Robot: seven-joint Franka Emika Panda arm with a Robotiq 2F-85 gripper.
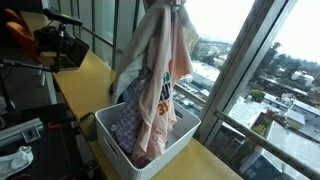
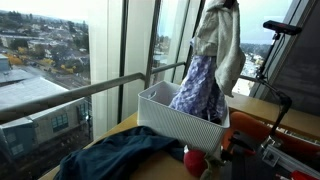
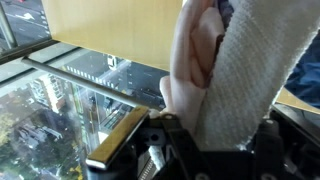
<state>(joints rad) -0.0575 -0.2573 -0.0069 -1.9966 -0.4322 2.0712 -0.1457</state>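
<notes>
My gripper lowers toward the white basket's opening next and releases the clothes [image 1: 155, 65], as the basket stands below with the clothes' lower end already inside.
My gripper [image 1: 172, 4] is at the very top of both exterior views and is shut on a bunch of clothes [image 1: 155, 65]. The bunch is made of pale pink, white and blue checked garments. It hangs straight down, and its lower end reaches into a white basket [image 1: 115, 135] on the wooden table. From the opposite side the hanging clothes [image 2: 215, 55] drop from the gripper [image 2: 228, 4] into the same basket [image 2: 160, 105]. In the wrist view a thick white knit cloth [image 3: 240, 70] and a pink cloth [image 3: 190, 60] fill the gap of the gripper [image 3: 220, 128].
A dark blue garment [image 2: 120, 155] lies on the table in front of the basket, beside a red object [image 2: 193, 160]. A camera on a stand [image 1: 60, 45] is at the table's far end. Tall windows and a railing [image 2: 70, 95] run along the table.
</notes>
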